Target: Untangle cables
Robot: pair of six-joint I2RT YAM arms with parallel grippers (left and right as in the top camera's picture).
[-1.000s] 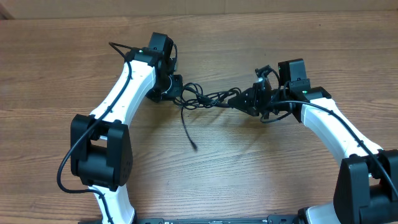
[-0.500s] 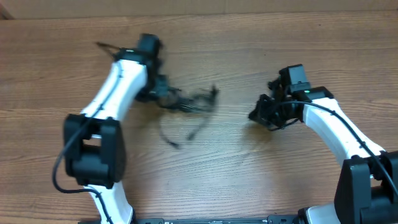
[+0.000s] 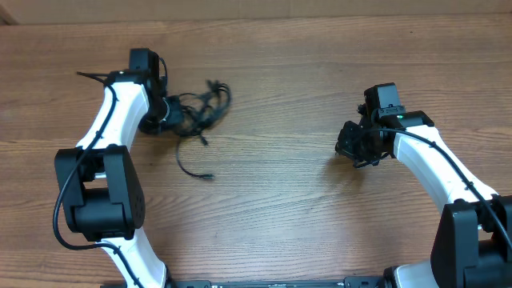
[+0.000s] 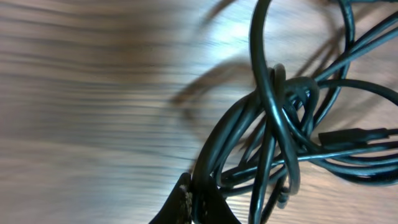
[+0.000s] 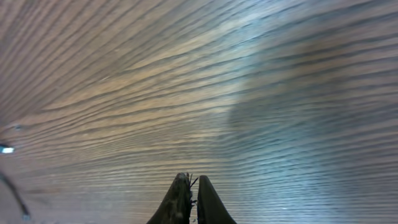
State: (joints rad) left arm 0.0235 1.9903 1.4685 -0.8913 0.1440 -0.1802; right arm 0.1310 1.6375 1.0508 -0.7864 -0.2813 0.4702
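The cable bundle is well apart from my right arm. My left gripper will next carry the piece of cable toward my right gripper, then let go of it there.
The cables (image 3: 205,104) lie as a tangled black bundle at the far left of the table, with one loose tail curling down to a plug (image 3: 208,176). My left gripper (image 3: 170,114) is at the bundle's left edge. In the left wrist view the left gripper (image 4: 194,186) is shut on a strand of the looped cables (image 4: 280,106), and a small plug (image 4: 354,134) shows at the right. My right gripper (image 3: 346,146) hangs over bare wood at the right, well apart from the bundle. Seen from its wrist, the right gripper (image 5: 191,182) is shut with nothing in it.
The wooden table (image 3: 280,200) carries only the cables. The left arm's white link (image 3: 112,120) runs down the left side, and the right arm's (image 3: 432,164) down the right. The table's far edge (image 3: 320,18) lies well behind both grippers.
The left arm has swung left, dragging the whole bundle with it. The cables have come away from the right gripper, which shifted slightly right and now holds nothing.
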